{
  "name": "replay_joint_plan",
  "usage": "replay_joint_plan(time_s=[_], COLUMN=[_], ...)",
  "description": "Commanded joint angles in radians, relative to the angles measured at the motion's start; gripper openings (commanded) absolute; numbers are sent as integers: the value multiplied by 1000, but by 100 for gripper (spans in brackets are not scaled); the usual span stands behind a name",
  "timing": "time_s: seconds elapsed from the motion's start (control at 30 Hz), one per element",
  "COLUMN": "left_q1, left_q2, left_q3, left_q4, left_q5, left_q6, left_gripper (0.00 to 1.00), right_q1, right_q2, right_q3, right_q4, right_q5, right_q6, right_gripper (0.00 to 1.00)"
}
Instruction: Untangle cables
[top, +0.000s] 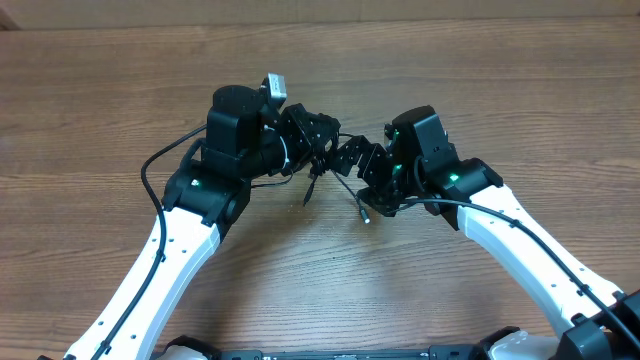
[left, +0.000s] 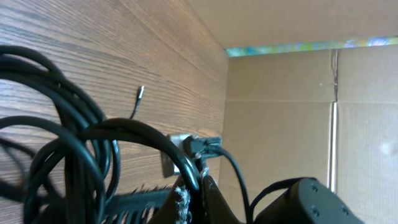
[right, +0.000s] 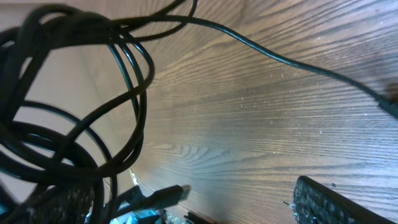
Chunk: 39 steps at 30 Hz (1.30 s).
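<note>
My left gripper holds its cord, and the cables hang bunched between my grippers. So I will lower my left gripper toward the left in the overhead view and release the cord over bare wood.
The cables (top: 345, 190) are a tangle of thin black cords held up between my two grippers over the middle of the table. One loose end with a silver tip (top: 364, 216) hangs down to the wood, and another dark end (top: 308, 196) hangs to its left. My left gripper (top: 320, 140) is shut on one black cord (left: 186, 163), with loops of the cables (left: 81, 137) hanging to its left. My right gripper (top: 362, 165) is open (right: 189, 190). The cables (right: 124, 74) drape over its left finger, and a black plug (right: 168, 194) lies between the fingers.
The wooden table (top: 500, 90) spreads all round. A cardboard wall (left: 280, 124) stands behind it. A small plug tip (left: 141, 93) sticks up against the wood. A thicker black arm wire (top: 150, 175) loops out by the left arm.
</note>
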<state>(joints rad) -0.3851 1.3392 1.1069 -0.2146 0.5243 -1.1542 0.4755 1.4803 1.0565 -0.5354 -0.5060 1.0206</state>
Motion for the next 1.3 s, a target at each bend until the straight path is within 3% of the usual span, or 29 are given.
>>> replay_joint_plan(time_s=[0.0,0.4,0.6,0.8,0.87,1.03,1.27], left_q1=[-1,4,35,59,71,78,77], left_q2=[-29,-29,-29,-29,-29,-28,25], left_q3=[28,28,28,28,28,28,27], left_q4=[55,206,214,159,102,-111,-561], left_q5=[42,18,20,15,-3,-123,-500], left_q6=[-33,-120,-205,-201,-142,138,375], left_gripper=[4,4,4,4,4,4,4], right_q1=[48,79,79,79,79,79,79], right_q2=[3,3,3,3,3,3,3], right_q3=[-8,-8,-8,-8,-8,-8,-8], right_q4=[-5,-55,-143,-216,-239,-257,-249], right_q5=[8,42,151,253,284,323,324], right_q6=[-8,-54,-57,-57,-57,-68,-113], right_gripper=[100,100,100,100,100,100,100])
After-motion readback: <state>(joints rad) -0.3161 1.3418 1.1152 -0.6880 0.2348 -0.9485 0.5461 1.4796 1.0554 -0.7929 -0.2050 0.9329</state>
